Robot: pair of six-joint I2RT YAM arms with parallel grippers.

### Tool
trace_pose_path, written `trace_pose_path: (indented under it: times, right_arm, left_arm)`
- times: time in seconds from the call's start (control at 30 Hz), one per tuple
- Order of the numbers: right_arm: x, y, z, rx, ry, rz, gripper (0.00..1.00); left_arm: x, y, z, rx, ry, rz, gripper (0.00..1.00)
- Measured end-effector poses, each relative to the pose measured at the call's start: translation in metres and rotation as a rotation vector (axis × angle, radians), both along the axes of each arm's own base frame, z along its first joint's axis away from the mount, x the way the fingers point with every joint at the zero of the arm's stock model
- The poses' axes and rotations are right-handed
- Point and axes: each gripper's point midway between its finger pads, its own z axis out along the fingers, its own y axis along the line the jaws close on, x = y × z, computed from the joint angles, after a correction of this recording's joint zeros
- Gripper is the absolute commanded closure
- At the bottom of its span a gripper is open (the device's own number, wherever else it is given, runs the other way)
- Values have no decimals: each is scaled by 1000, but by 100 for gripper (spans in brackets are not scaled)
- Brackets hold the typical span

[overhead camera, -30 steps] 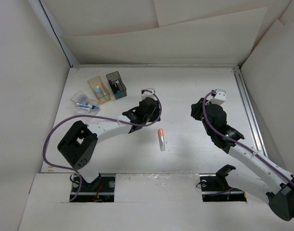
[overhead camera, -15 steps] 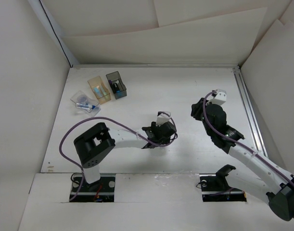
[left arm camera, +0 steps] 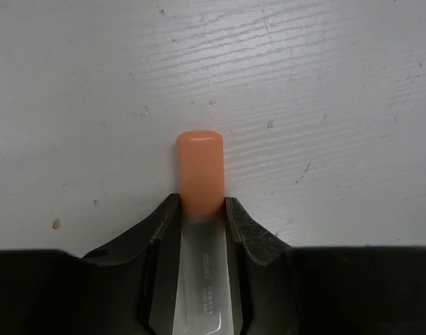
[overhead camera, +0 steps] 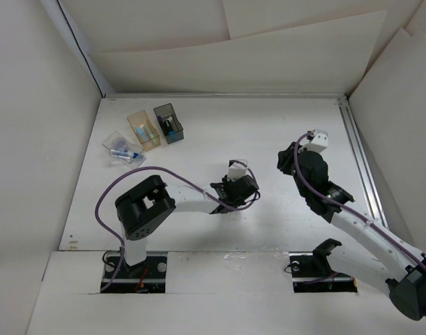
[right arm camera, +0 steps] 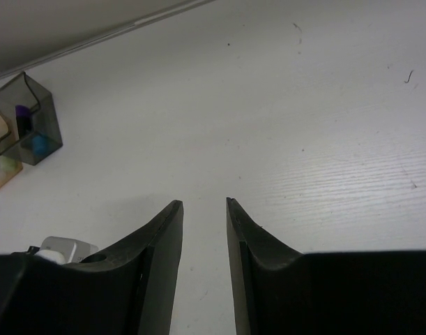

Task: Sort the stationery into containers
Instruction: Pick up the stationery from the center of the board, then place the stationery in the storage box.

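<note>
My left gripper will lift the clear tube already held in its fingers and swing outward, to the left in the top view, over the open amber box (overhead camera: pixel 143 130).
My left gripper (overhead camera: pixel 233 192) is down at the table near the middle, and its jaws press both sides of a clear tube with an orange cap (left arm camera: pixel 199 174). The cap sticks out past the fingertips (left arm camera: pixel 242 225). In the top view the gripper hides the tube. My right gripper (right arm camera: pixel 204 204) is open and empty above bare table, right of centre (overhead camera: pixel 289 162). The three containers stand at the far left: a clear shallow box (overhead camera: pixel 122 149), an amber box (overhead camera: pixel 143 130) and a dark grey box (overhead camera: pixel 169 123). Each holds stationery.
The dark grey box (right arm camera: pixel 28 118) shows in the right wrist view with purple and blue items inside it. White walls enclose the table on the left, back and right. A metal rail (overhead camera: pixel 358 153) runs along the right edge.
My left arm came down from just behind the orange-capped tube at the table's middle and now covers it, with its jaws around the tube. The right arm has not moved.
</note>
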Motion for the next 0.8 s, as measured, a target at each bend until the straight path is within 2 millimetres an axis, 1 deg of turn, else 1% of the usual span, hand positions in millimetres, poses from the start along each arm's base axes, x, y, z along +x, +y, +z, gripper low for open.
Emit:
trace_pose_path:
  times: [0.13, 0.2, 0.27, 0.33, 0.37, 0.47, 0.57, 0.7, 0.8]
  right_arm:
    - [0, 0, 0, 0, 1, 0, 63]
    - [0, 0, 0, -1, 2, 1, 63]
    - [0, 0, -1, -1, 2, 1, 63]
    - [0, 0, -1, -1, 2, 1, 63]
    - [0, 0, -1, -1, 2, 1, 63]
    - [0, 1, -1, 0, 3, 4, 63]
    - [0, 2, -2, -1, 6, 9, 63]
    - [0, 3, -4, -2, 13, 17, 63]
    - [0, 4, -4, -1, 15, 23, 63]
  left_arm:
    - [4, 3, 1, -10, -9, 19, 93]
    - [10, 15, 4, -23, -11, 42, 93]
    - [21, 35, 13, -46, -15, 87, 93]
    - [41, 57, 31, -93, -36, 153, 93]
    - [54, 68, 43, -122, -54, 190, 91]
    - [94, 102, 85, -213, -143, 297, 91]
    - [124, 135, 117, -254, -222, 383, 90]
    - [165, 169, 152, -290, -297, 466, 89]
    - [202, 203, 171, -310, -345, 543, 89]
